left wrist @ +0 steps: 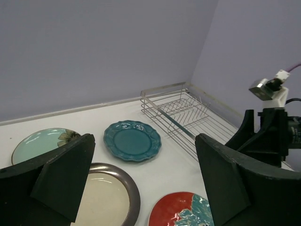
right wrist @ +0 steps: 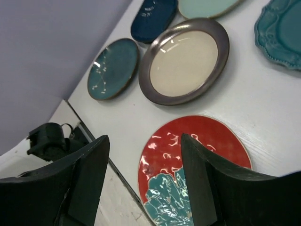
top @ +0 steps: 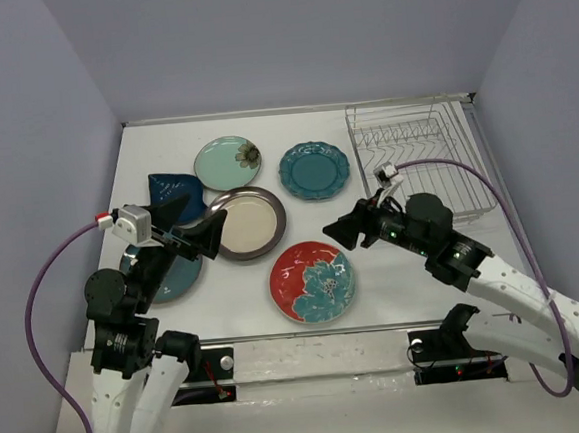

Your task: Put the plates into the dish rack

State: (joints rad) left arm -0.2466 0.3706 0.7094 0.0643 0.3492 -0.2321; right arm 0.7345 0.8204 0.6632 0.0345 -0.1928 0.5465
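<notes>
The right gripper lowers its fingers next, to the left in the top view, onto the cream plate's rack-side rim (top: 281, 222) (right wrist: 212, 78), which lies uncovered below.
Six plates lie flat on the white table: cream with dark rim (top: 247, 223), red with teal flower (top: 312, 281), scalloped teal (top: 314, 169), pale mint (top: 227, 162), navy (top: 172, 194), and blue-teal round (top: 174, 276), partly hidden under the left arm. The silver wire dish rack (top: 421, 161) stands empty at the back right. My left gripper (top: 206, 233) is open and empty, raised over the cream plate's left edge (left wrist: 101, 200). My right gripper (top: 341, 230) is open and empty, raised above the red plate's (right wrist: 188, 160) upper right.
Lilac walls close in the table on the left, back and right. The table's front edge (top: 339, 331) runs just below the red plate. The rack (left wrist: 181, 113) sits close to the back right corner, behind my right arm (top: 453, 249).
</notes>
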